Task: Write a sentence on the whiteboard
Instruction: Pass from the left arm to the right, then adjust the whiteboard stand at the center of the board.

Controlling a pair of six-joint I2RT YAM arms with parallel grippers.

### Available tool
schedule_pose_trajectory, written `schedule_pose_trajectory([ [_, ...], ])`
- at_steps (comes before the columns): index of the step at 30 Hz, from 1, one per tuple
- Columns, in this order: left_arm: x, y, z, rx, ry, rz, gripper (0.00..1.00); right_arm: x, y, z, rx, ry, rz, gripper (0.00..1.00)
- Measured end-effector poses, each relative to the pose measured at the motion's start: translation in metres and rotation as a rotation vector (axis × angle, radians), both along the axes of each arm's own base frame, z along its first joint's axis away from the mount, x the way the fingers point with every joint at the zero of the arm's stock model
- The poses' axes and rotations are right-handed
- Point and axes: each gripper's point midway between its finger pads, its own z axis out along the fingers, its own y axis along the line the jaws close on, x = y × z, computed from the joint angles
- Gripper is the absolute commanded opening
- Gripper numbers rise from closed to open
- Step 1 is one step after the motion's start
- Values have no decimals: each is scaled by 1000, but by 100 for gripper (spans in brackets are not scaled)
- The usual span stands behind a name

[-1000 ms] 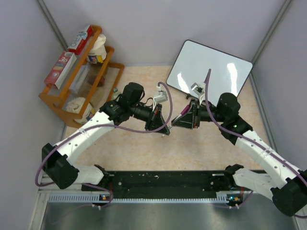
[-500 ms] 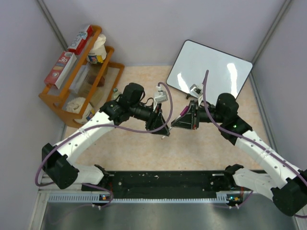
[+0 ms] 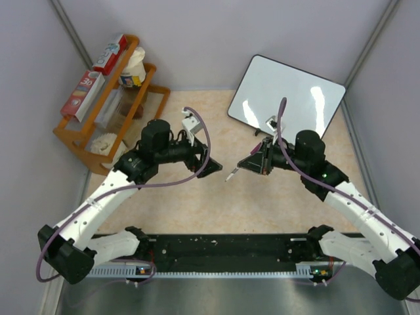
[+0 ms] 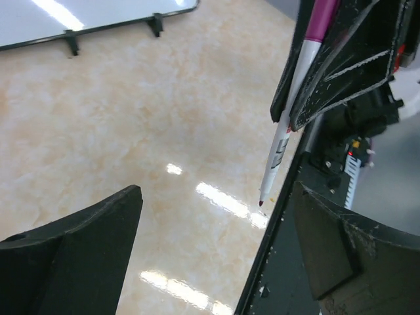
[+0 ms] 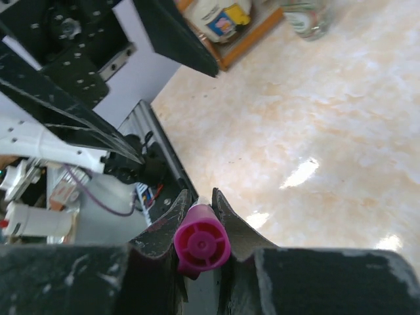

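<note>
My open left gripper moves outward and down to the whiteboard's black foot nearer the rack (image 4: 71, 43) next, because that foot sticks out clear of the board's edge.
The whiteboard (image 3: 289, 98) lies at the back right, its white face showing only glare, and its black-footed edge (image 4: 72, 26) shows in the left wrist view. No sentence is visible on it. My right gripper (image 3: 245, 167) (image 5: 200, 197) is shut on a white marker (image 4: 282, 141) with a magenta end (image 5: 200, 244). The marker's bare red tip points down and left over the table. My left gripper (image 3: 210, 169) (image 4: 216, 190) stands open and empty, a short way left of the marker tip.
A wooden rack (image 3: 98, 131) with boxes, jars and a paper roll stands at the back left, a small bottle (image 5: 305, 13) beside it. Grey walls close in both sides. The black base rail (image 3: 223, 246) runs along the near edge.
My left gripper has opened wide and drawn back to the left, away from the marker tip. The right gripper keeps its grip on the marker and has barely moved.
</note>
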Motion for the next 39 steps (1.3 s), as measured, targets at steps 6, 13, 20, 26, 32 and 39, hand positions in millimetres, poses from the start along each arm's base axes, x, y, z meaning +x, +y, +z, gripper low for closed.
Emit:
schedule_pose_trajectory([
  [6, 13, 23, 1, -54, -68, 197, 97, 20, -21, -6, -57, -2, -191, 0],
  [13, 34, 25, -16, -44, -33, 296, 99, 41, -69, 13, -35, -52, -445, 0],
  [20, 66, 3, -65, 44, 148, 326, 98, 46, -106, 12, -49, -65, -625, 0],
  [26, 91, -21, -107, 92, 323, 344, 98, 47, -138, 1, -106, -41, -782, 0],
  [32, 123, -43, -148, 144, 439, 383, 98, 41, -160, 3, -117, -56, -871, 0],
  [39, 169, -88, -173, 233, 448, 409, 98, 37, -168, -1, -135, -47, -904, 0],
])
